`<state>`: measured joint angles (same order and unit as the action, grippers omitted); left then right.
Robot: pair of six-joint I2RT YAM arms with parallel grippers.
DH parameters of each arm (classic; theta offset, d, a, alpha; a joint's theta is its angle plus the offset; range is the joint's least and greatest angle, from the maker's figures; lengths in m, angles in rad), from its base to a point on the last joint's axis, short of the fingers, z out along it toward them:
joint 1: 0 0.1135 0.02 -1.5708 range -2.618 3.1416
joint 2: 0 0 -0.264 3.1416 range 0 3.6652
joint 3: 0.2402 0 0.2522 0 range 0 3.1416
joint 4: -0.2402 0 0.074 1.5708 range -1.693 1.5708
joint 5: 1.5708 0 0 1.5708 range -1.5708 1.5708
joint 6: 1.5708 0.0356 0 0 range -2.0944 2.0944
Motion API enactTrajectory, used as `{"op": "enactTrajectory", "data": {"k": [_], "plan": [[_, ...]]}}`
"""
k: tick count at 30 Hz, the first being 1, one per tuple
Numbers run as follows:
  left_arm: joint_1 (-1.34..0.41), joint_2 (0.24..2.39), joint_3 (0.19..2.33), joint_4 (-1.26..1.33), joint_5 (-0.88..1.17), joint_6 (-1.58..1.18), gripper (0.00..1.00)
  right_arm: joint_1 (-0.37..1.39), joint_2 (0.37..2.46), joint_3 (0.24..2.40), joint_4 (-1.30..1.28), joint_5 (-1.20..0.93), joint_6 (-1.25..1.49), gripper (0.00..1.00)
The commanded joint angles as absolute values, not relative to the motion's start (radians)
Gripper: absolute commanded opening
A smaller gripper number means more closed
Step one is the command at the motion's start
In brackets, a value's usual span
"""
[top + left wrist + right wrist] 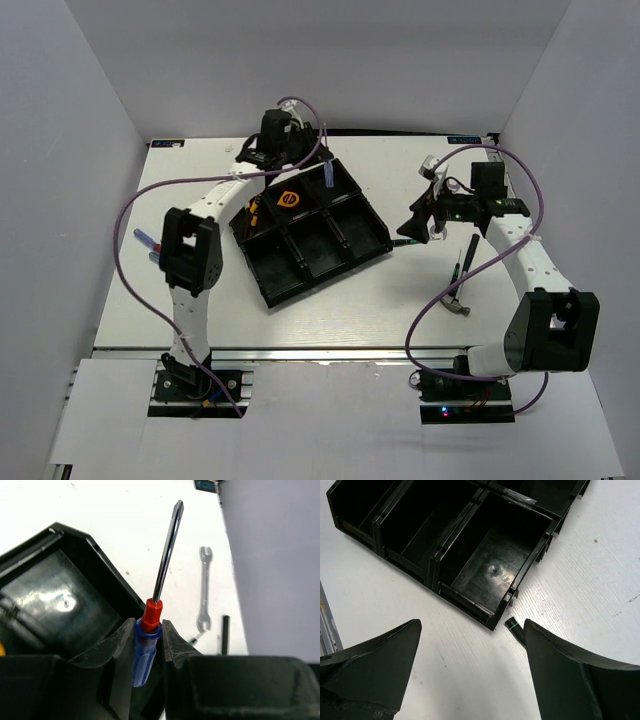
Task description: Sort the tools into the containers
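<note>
My left gripper needs to go down next into the tray's far corner section beside the tape measure, then let go of the red-blue screwdriver there, because that section is empty.
The black tray lies slanted mid-table. A yellow-orange tape measure and yellow-handled pliers lie in its far compartments. My left gripper hangs over the tray's far right corner. In the left wrist view it is shut on the blue handle of the red-blue screwdriver, shaft pointing away. My right gripper is open and empty just right of the tray. In the right wrist view it is above the table, with the small green-black tool beside its right finger.
The silver wrench lies at the far right, also in the left wrist view. The black-handled screwdriver and the hammer lie by the right arm. A small blue-red object sits by the left elbow. Walls enclose the table.
</note>
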<state>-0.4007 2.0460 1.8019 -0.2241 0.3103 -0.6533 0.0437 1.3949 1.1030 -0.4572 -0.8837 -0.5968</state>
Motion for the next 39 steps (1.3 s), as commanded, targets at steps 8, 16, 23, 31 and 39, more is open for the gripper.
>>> {"op": "enactTrajectory", "data": {"k": [8, 16, 23, 31, 39], "plan": [[-0.428, 2.266, 2.057, -0.155, 0.16, -0.54, 0.0, 0.011, 1.341, 1.065, -0.479, -0.917, -0.626, 0.89], [-0.43, 2.286, 1.977, -0.173, 0.135, -0.483, 0.1, -0.02, 1.347, 1.061, -0.476, -0.919, -0.62, 0.89], [-0.431, 2.27, 1.93, -0.193, 0.184, -0.476, 0.41, -0.021, 1.359, 1.071, -0.476, -0.917, -0.617, 0.89], [-0.431, 2.207, 1.94, -0.207, 0.221, -0.454, 0.63, -0.021, 1.358, 1.075, -0.483, -0.916, -0.62, 0.89], [-0.361, 1.935, 1.823, -0.238, 0.221, -0.422, 0.65, -0.021, 1.354, 1.08, -0.514, -0.926, -0.673, 0.89]]}}
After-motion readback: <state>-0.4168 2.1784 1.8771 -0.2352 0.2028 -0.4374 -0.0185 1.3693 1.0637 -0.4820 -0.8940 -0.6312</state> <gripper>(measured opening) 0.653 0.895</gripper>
